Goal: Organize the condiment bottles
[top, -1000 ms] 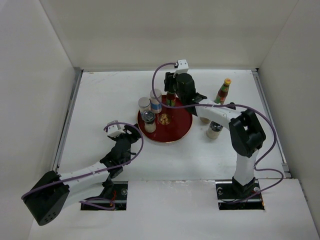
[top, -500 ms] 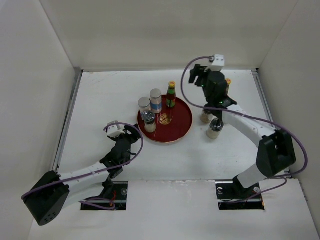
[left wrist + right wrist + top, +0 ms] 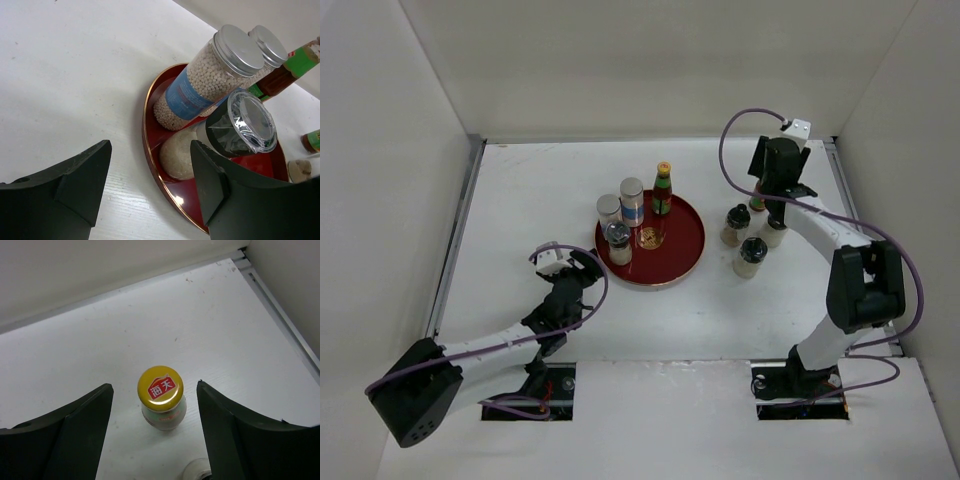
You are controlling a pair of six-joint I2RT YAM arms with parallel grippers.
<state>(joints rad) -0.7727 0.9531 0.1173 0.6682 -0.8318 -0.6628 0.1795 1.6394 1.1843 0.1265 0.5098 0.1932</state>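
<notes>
My right gripper eases slightly down and closes its fingers around the yellow cap (image 3: 160, 385) next, since the cap is just below, between the open fingertips.
A round red tray (image 3: 685, 252) holds a red-green sauce bottle (image 3: 662, 190) with a yellow cap, a grey-lidded blue-labelled cylinder (image 3: 632, 201), a grey-lidded shaker (image 3: 608, 211) and a clear-capped shaker (image 3: 618, 243). My right gripper (image 3: 765, 190) is open above the second sauce bottle (image 3: 758, 200), which stands on the table. In the right wrist view its yellow cap (image 3: 160, 385) lies between my open fingers (image 3: 80, 425), untouched. Small shakers (image 3: 735, 224) (image 3: 751, 257) stand right of the tray. My left gripper (image 3: 582, 266) is open and empty at the tray's near-left rim (image 3: 150, 145).
The white walls close in the table at the back and at both sides. A metal rail (image 3: 280, 305) runs along the right edge close to my right gripper. The left wrist view shows the cylinder (image 3: 200, 85) and the clear-capped shaker (image 3: 240, 125) just past my fingers.
My right gripper left a sauce bottle standing at the tray's back and swung right, over the second sauce bottle. The left arm has not moved.
</notes>
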